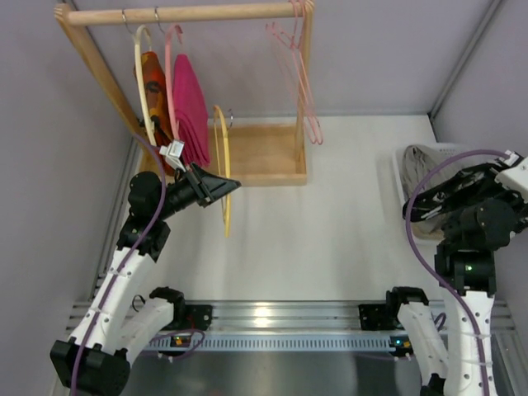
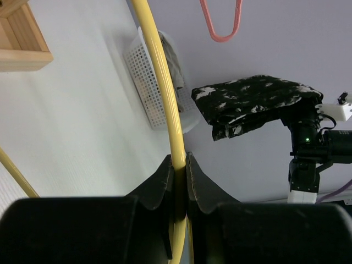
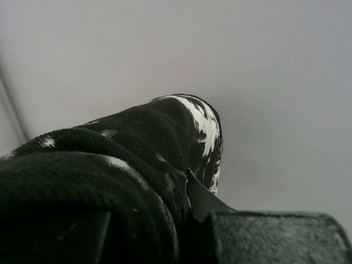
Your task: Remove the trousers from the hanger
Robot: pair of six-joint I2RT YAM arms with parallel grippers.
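Observation:
The trousers (image 2: 253,102) are apart from the hanger, so my right gripper moves outward over the white basket next, turning and lowering toward the grey cloth.
The yellow hanger (image 1: 223,169) is off the rail, upright over the table in front of the wooden rack. My left gripper (image 1: 231,186) is shut on its thin rim (image 2: 165,82), fingers (image 2: 165,176) pinching it from both sides. Nothing hangs on the hanger. The black, white-splotched trousers (image 2: 253,102) are held up at the far right, above a white basket, apart from the hanger. My right gripper (image 3: 184,190) is shut on them; the cloth (image 3: 148,159) bulges over one finger and hides it. In the top view my right gripper (image 1: 437,202) is beside the basket.
A wooden rack (image 1: 264,153) at the back holds a cream hanger with an orange garment (image 1: 153,78), a pink hanger with a magenta garment (image 1: 190,107) and bare pink hangers (image 1: 301,82). The white mesh basket (image 1: 421,157) at the right holds grey cloth.

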